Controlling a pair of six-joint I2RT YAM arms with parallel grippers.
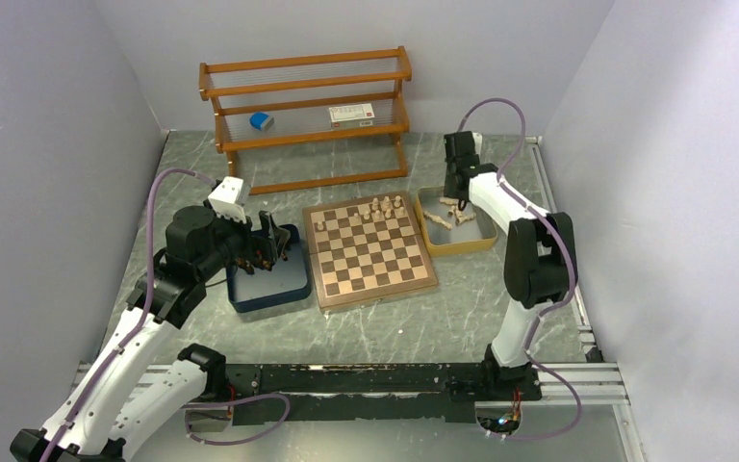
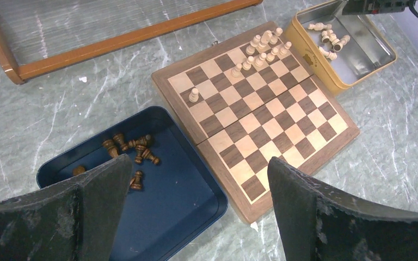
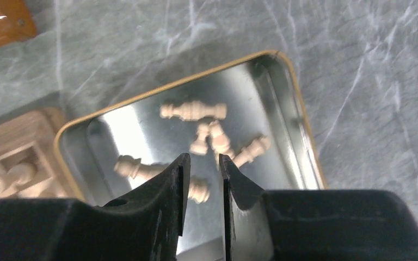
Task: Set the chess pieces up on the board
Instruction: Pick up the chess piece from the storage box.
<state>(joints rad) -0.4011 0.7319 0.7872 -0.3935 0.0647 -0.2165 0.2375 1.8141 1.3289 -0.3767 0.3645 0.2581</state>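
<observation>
The yellow tray's cream piece nearest the board lies lengthwise across the finger gap, so my right gripper turns, opens and lowers onto the piece's middle next.
The wooden chessboard [image 1: 370, 252] lies mid-table; it also shows in the left wrist view [image 2: 261, 114]. Several cream pieces [image 1: 382, 205] stand at its far edge, and one cream pawn [image 2: 194, 95] stands alone at the far left. Several dark pieces [image 2: 130, 149] lie in the navy tray [image 2: 185, 196] left of the board. More cream pieces [image 3: 193, 111] lie in the yellow tray [image 3: 299, 125] right of the board. My left gripper [image 2: 198, 163] is wide open and empty above the navy tray. My right gripper [image 3: 202, 159] hovers over the yellow tray, jaws a narrow gap apart, empty.
A wooden two-tier rack [image 1: 308, 106] stands behind the board, holding a blue object [image 1: 261, 120] and a white box [image 1: 351, 115]. Grey walls enclose the marble-patterned table on the left, back and right. A metal rail [image 1: 558, 192] runs along the right edge.
</observation>
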